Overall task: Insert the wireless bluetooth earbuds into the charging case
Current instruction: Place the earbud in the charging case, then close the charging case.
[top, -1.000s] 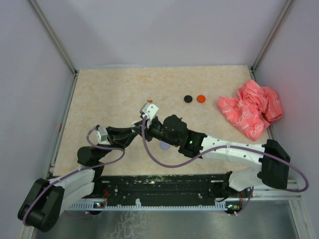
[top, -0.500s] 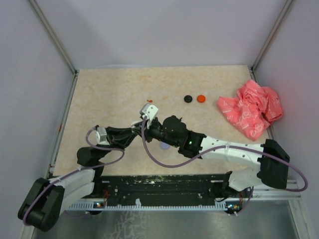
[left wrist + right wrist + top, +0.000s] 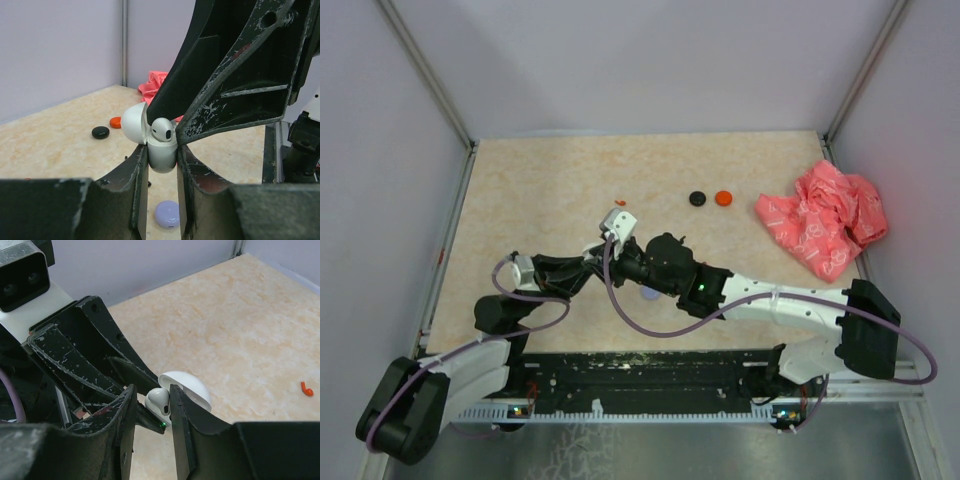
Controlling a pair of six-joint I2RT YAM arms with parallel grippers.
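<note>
My left gripper holds the case. I will next bring it down and across to the right in the top view and release it on bare tabletop (image 3: 629,288) beside the lilac pod.
My left gripper (image 3: 162,152) is shut on a white charging case (image 3: 162,156) and holds it upright above the table, with its lid (image 3: 132,122) hinged open. A white earbud (image 3: 162,129) sits in the case's mouth with its head sticking out. My right gripper (image 3: 150,392) comes from above and is closed around that earbud (image 3: 159,401). A green light (image 3: 163,425) shows on the case. In the top view the two grippers meet at mid-table (image 3: 620,264). A tiny red earbud (image 3: 621,202) lies farther back and also shows in the right wrist view (image 3: 306,389).
A lilac rounded pod (image 3: 167,214) lies on the table under the grippers (image 3: 649,294). A black disc (image 3: 697,198) and an orange disc (image 3: 723,198) lie at the back. A crumpled pink-red bag (image 3: 823,218) fills the right side. Walls close in the table.
The right arm has shifted slightly left and towards the near edge, with its gripper staying against the left gripper. The left arm has barely moved.
</note>
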